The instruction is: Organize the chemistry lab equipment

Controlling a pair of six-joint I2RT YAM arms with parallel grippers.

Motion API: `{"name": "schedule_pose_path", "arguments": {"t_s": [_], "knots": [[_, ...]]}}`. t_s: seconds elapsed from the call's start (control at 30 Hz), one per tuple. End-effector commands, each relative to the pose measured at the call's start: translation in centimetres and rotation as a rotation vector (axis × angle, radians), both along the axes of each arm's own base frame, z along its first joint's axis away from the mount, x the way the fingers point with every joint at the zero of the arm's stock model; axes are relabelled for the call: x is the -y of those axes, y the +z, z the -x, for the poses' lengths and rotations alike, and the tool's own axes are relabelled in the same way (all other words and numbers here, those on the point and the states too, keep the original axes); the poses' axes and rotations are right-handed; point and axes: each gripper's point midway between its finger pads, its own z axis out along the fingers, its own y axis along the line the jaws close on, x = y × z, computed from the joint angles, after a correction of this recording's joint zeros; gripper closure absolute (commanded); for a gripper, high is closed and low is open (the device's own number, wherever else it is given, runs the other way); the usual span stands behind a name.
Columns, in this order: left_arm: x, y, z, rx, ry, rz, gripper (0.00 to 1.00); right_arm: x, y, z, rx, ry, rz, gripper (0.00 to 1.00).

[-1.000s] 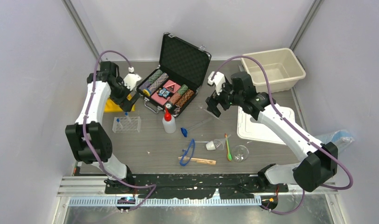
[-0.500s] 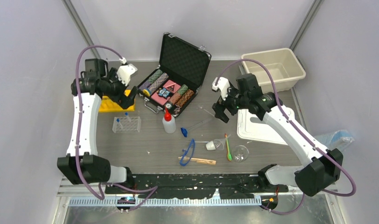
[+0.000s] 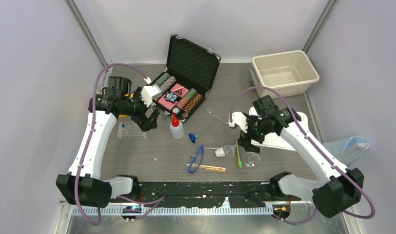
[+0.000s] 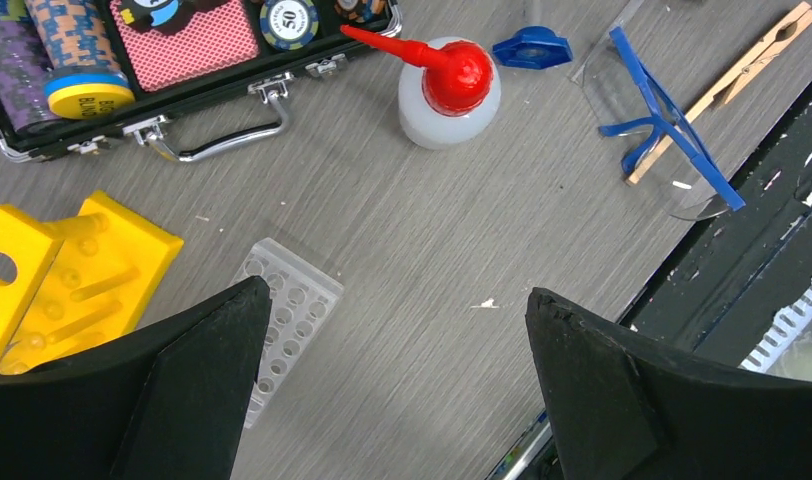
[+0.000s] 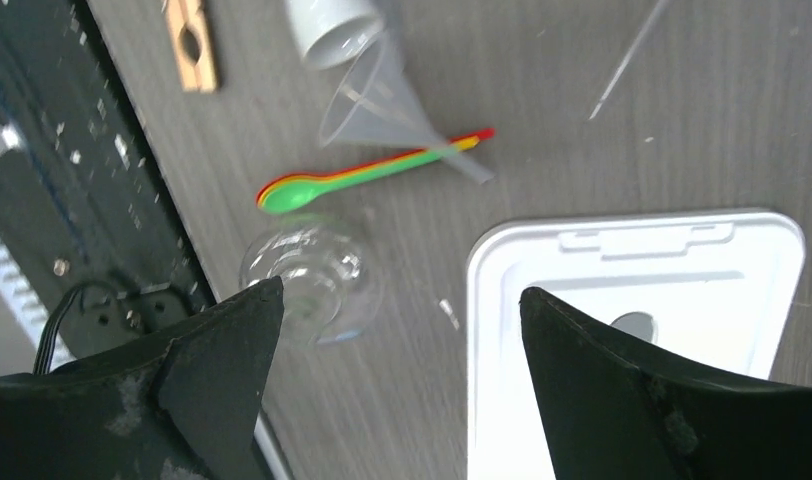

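My right gripper moves down and back over the glass flask's neck (image 3: 251,160) (image 5: 310,300) next and closes there, because the neck is narrower than the flask's round body.
My left gripper (image 3: 152,120) is open and empty above the clear tube rack (image 3: 130,130), which also shows in the left wrist view (image 4: 282,320) beside the yellow tube rack (image 4: 67,275). The red-capped squeeze bottle (image 3: 176,127) stands right of it. A blue-capped tube (image 3: 192,138), blue goggles (image 3: 197,158) and the wooden clamp (image 3: 207,168) lie at front centre. My right gripper (image 3: 248,141) is open and empty above the funnel (image 5: 382,90), the green spatula (image 5: 362,172) and a glass flask (image 5: 312,280).
The open black case of poker chips (image 3: 186,73) stands at the back centre. A beige bin (image 3: 285,73) sits at the back right, and its white lid (image 3: 271,136) lies flat under the right arm. A black rail (image 3: 206,187) runs along the near edge.
My left gripper swung from over the yellow rack at the back left, right and forward over the clear rack. My right gripper moved from beside the case forward, over the flask and lid.
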Motion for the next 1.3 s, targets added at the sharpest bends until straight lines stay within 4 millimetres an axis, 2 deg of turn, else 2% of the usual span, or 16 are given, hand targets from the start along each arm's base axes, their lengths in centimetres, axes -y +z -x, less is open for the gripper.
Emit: {"name": "schedule_pose_path", "arguments": {"t_s": [0.0, 0.2, 0.33, 0.43, 0.57, 0.8, 0.87, 0.9, 1.07, 1.27], "knots": [[1.0, 0.7, 0.0, 0.029, -0.006, 0.039, 0.0, 2.5, -0.5, 3.7, -0.023, 0.128, 0.092, 0.08], [1.4, 1.0, -0.5, 0.035, -0.01, 0.049, 0.0, 3.4, -2.3, 5.7, -0.117, 0.132, 0.122, 0.14], [1.5, 1.0, -0.8, 0.033, -0.012, 0.048, 0.0, 3.8, -4.1, 5.9, -0.16, 0.127, 0.157, 0.19], [1.4, 0.8, -0.8, 0.034, -0.012, 0.038, 0.0, 3.3, -4.4, 5.6, -0.161, 0.105, 0.137, 0.23], [1.1, 0.7, -0.8, 0.042, -0.01, 0.026, 0.0, 3.2, -5.4, 5.1, -0.169, 0.08, 0.138, 0.38], [0.9, 0.8, -0.7, 0.049, -0.009, 0.01, 0.0, 3.0, -6.6, 4.7, -0.174, 0.054, 0.135, 0.54], [0.8, 0.7, -0.6, 0.048, -0.008, 0.006, 0.01, 3.0, -6.7, 4.8, -0.181, 0.048, 0.137, 0.61], [0.8, 0.7, -0.6, 0.048, -0.008, 0.006, 0.0, 3.0, -6.7, 4.8, -0.181, 0.048, 0.138, 0.68], [0.8, 0.7, -0.5, 0.053, -0.007, 0.009, 0.0, 2.8, -5.6, 4.9, -0.177, 0.041, 0.119, 0.92], [0.9, 0.7, -0.7, 0.052, -0.004, 0.019, 0.0, 1.9, -1.2, 4.4, -0.122, 0.021, 0.058, 0.95]]}}
